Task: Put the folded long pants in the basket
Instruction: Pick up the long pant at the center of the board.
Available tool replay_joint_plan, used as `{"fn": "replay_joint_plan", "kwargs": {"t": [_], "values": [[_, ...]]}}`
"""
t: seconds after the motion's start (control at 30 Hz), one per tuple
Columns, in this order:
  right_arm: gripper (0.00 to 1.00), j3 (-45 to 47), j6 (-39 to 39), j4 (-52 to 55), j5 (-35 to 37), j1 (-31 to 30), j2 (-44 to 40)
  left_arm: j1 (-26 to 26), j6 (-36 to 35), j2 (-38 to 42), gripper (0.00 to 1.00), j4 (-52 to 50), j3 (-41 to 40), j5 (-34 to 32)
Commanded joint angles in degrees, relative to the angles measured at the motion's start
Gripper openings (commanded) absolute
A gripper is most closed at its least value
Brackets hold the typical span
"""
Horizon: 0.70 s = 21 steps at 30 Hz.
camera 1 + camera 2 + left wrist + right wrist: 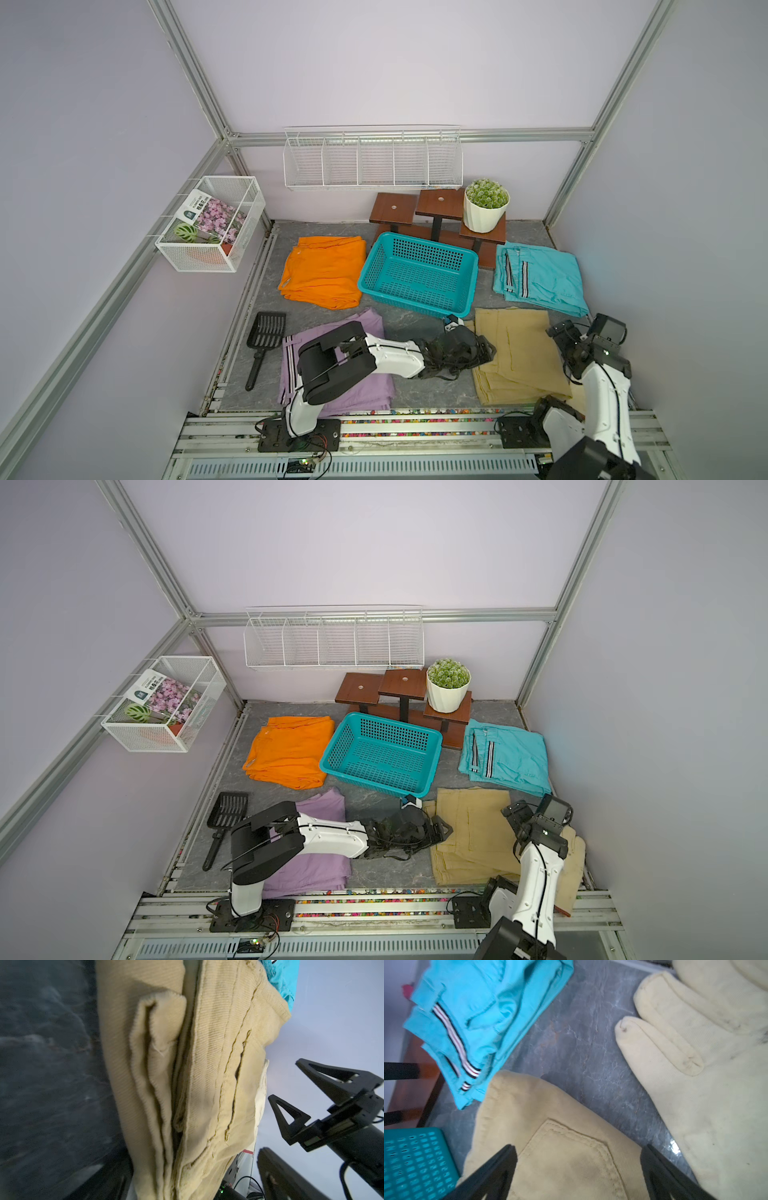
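Next I should lower my left gripper slightly and then close it on the fold of tan cloth (480, 371) (164, 1184), as the open fingers already straddle the tan cloth's edge but are still a little too high.
The turquoise basket (417, 270) (380, 752) stands empty mid-floor, and its corner (415, 1163) shows in the right wrist view. Orange pants (322, 272) lie to its left and turquoise striped pants (540, 276) (483, 1022) to its right. Lilac pants (332, 365) lie under my left arm. The tan pants (519, 357) (473, 837) lie at the front right. My left gripper (484, 347) (191, 1167) is open, and its jaws straddle the tan bundle's (197, 1064) left edge. My right gripper (556, 331) (578, 1147) hangs open over the tan pants' (560, 1157) far right corner.
A cream glove (695, 1064) (575, 854) lies right of the tan pants. A black scoop (264, 340) lies at the front left. Behind the basket are a wooden stand (436, 212) and a potted plant (485, 208). A white wire rack (372, 160) and a wire box (212, 228) hang on the walls.
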<state>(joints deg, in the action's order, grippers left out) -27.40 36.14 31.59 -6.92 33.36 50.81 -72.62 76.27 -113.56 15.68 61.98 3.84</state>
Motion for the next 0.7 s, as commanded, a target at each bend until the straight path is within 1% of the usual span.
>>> {"fn": "replay_joint_plan", "kwargs": {"t": [0.0, 0.07, 0.1, 0.17, 0.23, 0.3, 0.33, 0.43, 0.5, 0.53, 0.6, 0.67], "values": [[0.97, -0.1, -1.3, -2.4, -0.9, 0.0, 6.0, 0.4, -0.3, -3.8, 0.91, -5.1, 0.1, 1.2], [0.96, -1.4, -2.3, -1.5, -2.1, 0.0, 8.1, 0.4, -0.5, -3.5, 0.81, -4.5, -0.4, 1.1], [0.97, -0.7, -1.9, -2.6, -2.9, 0.0, 8.2, 0.3, -0.5, -3.5, 0.72, -4.5, -0.6, 0.8], [0.97, 0.1, -1.8, -3.7, -4.6, 0.0, 7.5, 0.4, -0.5, -3.9, 0.5, -4.1, -0.8, 0.9], [0.97, -0.1, -2.0, -3.3, -4.8, 0.0, 6.0, 0.5, 0.2, -4.1, 0.25, -2.6, -1.6, 1.4], [0.97, 0.1, -2.1, -3.2, -5.4, 0.0, 4.2, 0.4, 0.6, -3.8, 0.06, -1.5, -2.4, 1.4], [0.97, 0.2, -2.1, -3.1, -5.6, 0.0, 3.1, 0.5, 0.4, -3.5, 0.0, -1.5, -2.3, 1.3], [0.97, 0.5, -1.8, -2.8, -4.9, 0.0, 0.6, 0.4, -1.5, -2.8, 0.0, -4.2, -0.4, 1.6], [0.97, 0.8, -1.2, -2.6, -4.0, 0.0, -0.5, 0.5, -4.0, -2.5, 0.0, -5.9, 2.6, 3.9], [0.97, 1.0, -0.6, -2.5, -3.6, 0.0, -1.0, 0.5, -5.9, -2.5, 0.0, -8.6, 5.6, 4.7], [0.98, 1.5, 0.3, -2.9, -2.9, 0.0, -1.6, 0.1, -9.9, -2.6, 0.0, -17.9, 13.2, 4.6], [0.98, 1.9, 1.0, -2.8, -2.2, 0.0, -1.9, -0.6, -13.2, -2.6, 0.0, -27.3, 21.1, 1.8]]}}
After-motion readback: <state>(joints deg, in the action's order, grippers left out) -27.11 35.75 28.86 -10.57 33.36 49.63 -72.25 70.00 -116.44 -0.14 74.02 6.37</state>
